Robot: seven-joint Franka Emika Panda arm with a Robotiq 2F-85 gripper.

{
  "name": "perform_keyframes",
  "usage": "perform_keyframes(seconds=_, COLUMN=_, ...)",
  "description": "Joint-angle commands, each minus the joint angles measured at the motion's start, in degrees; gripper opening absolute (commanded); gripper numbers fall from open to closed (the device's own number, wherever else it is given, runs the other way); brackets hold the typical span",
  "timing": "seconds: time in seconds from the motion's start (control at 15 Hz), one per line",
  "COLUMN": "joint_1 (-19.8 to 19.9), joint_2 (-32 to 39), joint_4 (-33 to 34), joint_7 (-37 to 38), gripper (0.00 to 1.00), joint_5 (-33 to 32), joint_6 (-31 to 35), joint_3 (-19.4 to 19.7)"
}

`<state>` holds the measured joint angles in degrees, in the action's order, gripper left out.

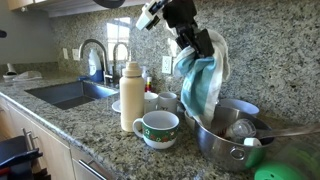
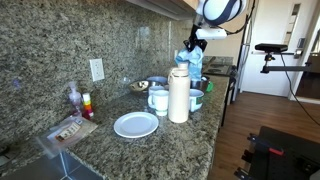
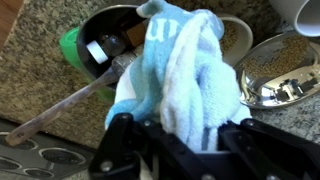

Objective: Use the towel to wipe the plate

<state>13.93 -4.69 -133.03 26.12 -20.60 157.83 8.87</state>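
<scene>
My gripper lowers that way next to release the towel, since the lower end of the towel (image 1: 200, 82) already hangs at the large metal bowl's rim (image 1: 199, 127) by the green-patterned cup.
My gripper (image 1: 197, 48) is shut on a light blue and white towel (image 1: 200, 82) that hangs from it above the counter, over the metal bowls. It also shows in an exterior view (image 2: 191, 45) with the towel (image 2: 191, 58) behind the tall bottle. In the wrist view the towel (image 3: 185, 70) bunches between the black fingers (image 3: 180, 135). The white plate (image 2: 136, 124) lies empty on the granite counter, well away from the gripper. In an exterior view only its edge (image 1: 116, 105) shows behind the bottle.
A tall cream bottle (image 1: 131, 97) and a green-patterned cup (image 1: 157, 128) stand by the plate. A large metal bowl (image 1: 232, 140) with a wooden spoon and a green item sits under the towel. A sink (image 1: 70, 93) with a faucet is further along the counter.
</scene>
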Motion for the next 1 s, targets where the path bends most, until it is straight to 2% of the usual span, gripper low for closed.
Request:
perform_keyframes(seconds=0.0, joint_1=1.82, joint_2=-2.74, joint_4=-2.76, joint_7=5.61, gripper=0.02, joint_5=-3.16, joint_6=-0.62, joint_3=0.59)
perform_keyframes(seconds=0.47, joint_1=3.17, joint_2=-1.92, joint_4=-6.06, joint_7=8.66, gripper=0.02, joint_5=-2.94, joint_6=1.44, joint_3=1.0)
perform_keyframes(seconds=0.87, joint_1=3.97, joint_2=-1.9, joint_4=-7.76, joint_7=15.35, gripper=0.02, joint_5=-8.92, joint_6=4.93, joint_3=1.05)
perform_keyframes(seconds=0.93, joint_1=3.97, joint_2=-1.82, joint_4=-7.85, joint_7=16.24, gripper=0.31, joint_5=-9.42, joint_6=5.42, joint_3=1.17)
